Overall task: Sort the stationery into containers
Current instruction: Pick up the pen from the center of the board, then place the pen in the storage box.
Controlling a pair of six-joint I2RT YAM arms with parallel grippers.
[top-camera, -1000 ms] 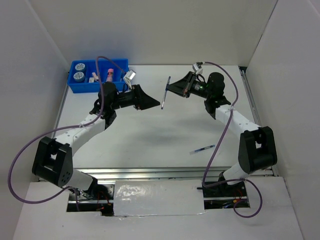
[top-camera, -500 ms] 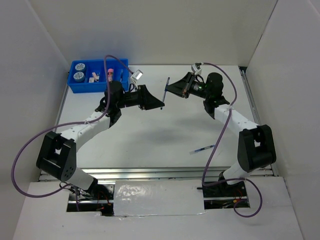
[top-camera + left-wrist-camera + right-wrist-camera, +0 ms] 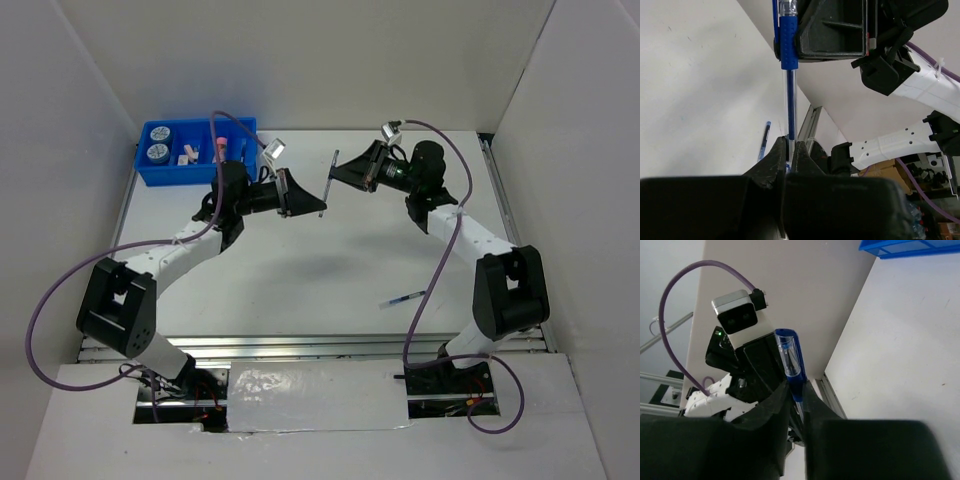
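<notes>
I will next swing my left gripper to the left in the top view and outward, because the tray's open end section (image 3: 241, 150) is on that side of it. Then I will release the pen.
A thin blue pen (image 3: 329, 185) is held roughly level in the air, pointing front to back, over the back middle of the table, between both arms. My left gripper (image 3: 318, 207) is shut on its lower end; in the left wrist view the clear barrel (image 3: 789, 100) runs down into the closed fingertips (image 3: 789, 142). My right gripper (image 3: 338, 178) holds the pen's blue grip section (image 3: 790, 357), fingers (image 3: 796, 387) close on both sides. A second pen (image 3: 404, 298) lies on the table at the near right. The blue tray (image 3: 170, 178) stands at the back left with two tape rolls (image 3: 158, 133), erasers (image 3: 186, 153) and a pink tube (image 3: 220, 148) in it.
White walls close in the table on the left, back and right. A metal rail (image 3: 300, 345) runs along the near edge. Purple cables loop from both arms. The tray's corner (image 3: 910, 246) shows at the top of the right wrist view.
My left gripper has moved right to the pen and shut on its lower end. The right gripper has shifted slightly left with the pen.
</notes>
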